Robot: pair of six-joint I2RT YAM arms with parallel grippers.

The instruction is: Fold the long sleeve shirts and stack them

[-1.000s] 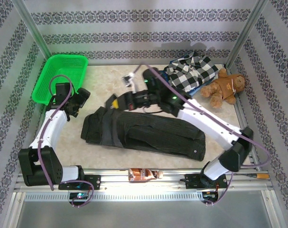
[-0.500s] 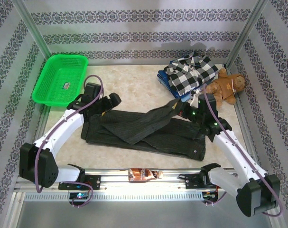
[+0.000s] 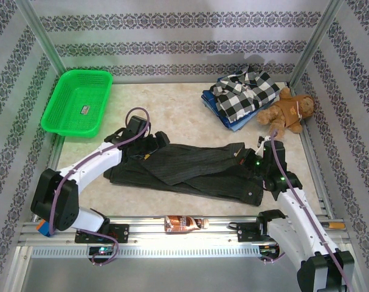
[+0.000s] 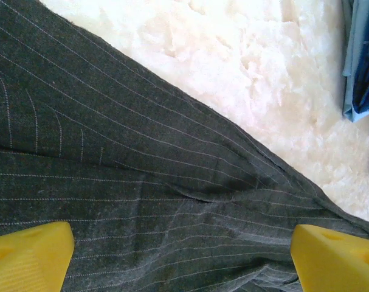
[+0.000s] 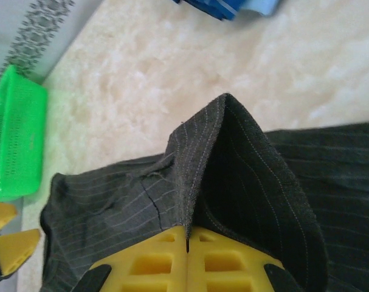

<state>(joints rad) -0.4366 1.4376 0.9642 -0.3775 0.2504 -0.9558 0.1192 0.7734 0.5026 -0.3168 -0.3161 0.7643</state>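
The shirt's buttoned end [image 3: 247, 180] lies below and back from my right gripper, so next I will move the gripper back and down over that end to let go of the raised fold of the shirt.
A dark charcoal pinstriped shirt [image 3: 190, 170] lies crumpled across the middle of the table. My right gripper [image 3: 245, 159] is at the shirt's right end, shut on a raised fold of its cloth [image 5: 202, 152]; the yellow pads [image 5: 154, 261] meet with the fabric edge pinched between them. My left gripper [image 3: 155, 145] hovers over the shirt's upper left part, open, its yellow fingertips [image 4: 29, 255] wide apart with pinstriped cloth [image 4: 141, 182] beneath them. A black-and-white checked flannel shirt [image 3: 244, 91] lies folded on a blue garment [image 3: 224, 114] at the back right.
A green basket [image 3: 78, 100] stands at the back left. A brown teddy bear [image 3: 289, 111] sits beside the folded stack at the right edge. A brown bottle [image 3: 184, 223] lies on the front rail. Bare marble tabletop [image 3: 172, 103] stretches behind the dark shirt.
The right gripper has pulled the shirt's fold from the table's middle to the shirt's right end. The left arm has swung from beside the basket to over the shirt's left part.
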